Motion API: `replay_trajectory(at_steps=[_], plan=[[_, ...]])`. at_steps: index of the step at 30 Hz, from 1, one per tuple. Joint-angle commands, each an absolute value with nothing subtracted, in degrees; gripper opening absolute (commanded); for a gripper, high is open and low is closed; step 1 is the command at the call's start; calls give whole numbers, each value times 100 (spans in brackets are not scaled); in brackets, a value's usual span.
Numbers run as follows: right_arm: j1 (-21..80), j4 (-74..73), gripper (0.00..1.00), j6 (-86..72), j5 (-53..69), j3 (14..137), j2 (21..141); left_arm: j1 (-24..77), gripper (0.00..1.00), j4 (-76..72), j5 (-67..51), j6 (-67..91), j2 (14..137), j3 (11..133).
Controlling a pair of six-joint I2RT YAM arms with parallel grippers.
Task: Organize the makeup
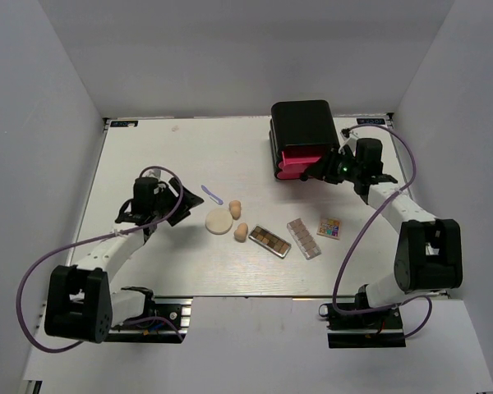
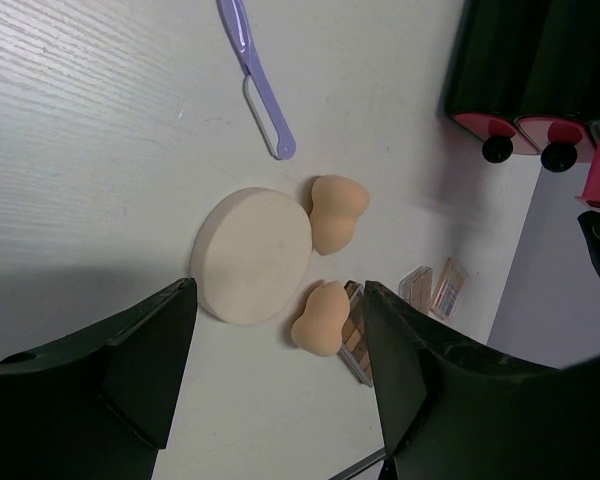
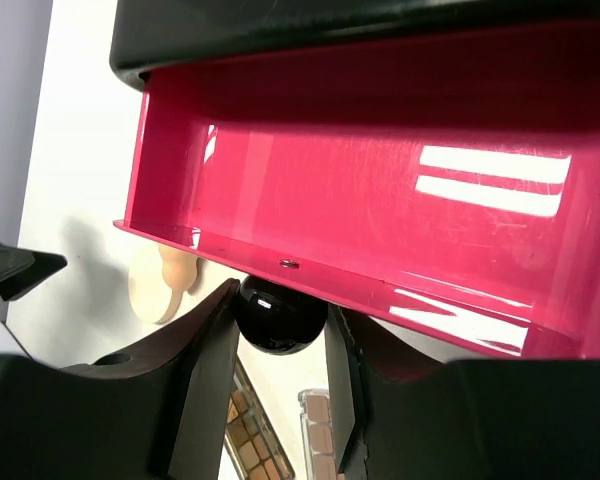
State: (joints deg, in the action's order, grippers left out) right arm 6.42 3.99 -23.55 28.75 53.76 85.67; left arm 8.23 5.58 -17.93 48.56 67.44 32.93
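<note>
My left gripper should move to the lavender stick [image 1: 212,194], which lies to its right in the top view, then turn and go down onto the stick's handle, clear of the puff.
The round cream puff [image 1: 219,221] lies mid-table with two beige egg sponges [image 1: 235,208] [image 1: 241,232] at its right and the thin lavender stick [image 1: 212,194] behind it. The brown palette [image 1: 269,240], clear pinkish palette [image 1: 304,238] and small multicolour palette [image 1: 329,228] lie in a row to the right. My left gripper [image 2: 280,385] is open and empty, left of the puff [image 2: 255,255]. My right gripper [image 3: 280,330] is shut on the black knob [image 3: 280,315] of the pulled-out pink drawer [image 3: 380,170], which holds nothing.
The black box [image 1: 302,131] stands at the back right, its top pink drawer [image 1: 300,162] pulled out toward the makeup. Two closed drawers with black knobs [image 2: 497,149] show in the left wrist view. White walls enclose the table [image 1: 148,156].
</note>
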Motion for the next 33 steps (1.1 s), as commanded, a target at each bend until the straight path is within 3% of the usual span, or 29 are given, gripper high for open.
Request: replay_trajectory(at_steps=[1, 15, 19, 27, 33], plan=[[650, 317, 23, -2303, 2962, 5248, 8332, 976, 77, 316, -1574, 4913, 6943, 3708], [650, 211, 27, -2364, 2883, 4816, 7928, 1792, 77, 448, -563, 5027, 8068, 4499], [642, 290, 51, -2329, 2848, 4922, 8059, 1977, 77, 676, -168, 4984, 8349, 4789], [642, 185, 78, -2119, 3006, 5010, 8069, 2162, 75, 1281, 623, 4992, 9061, 5475], [624, 123, 81, -1969, 3015, 4764, 7849, 2338, 65, 2221, 1054, 5054, 9851, 6441]])
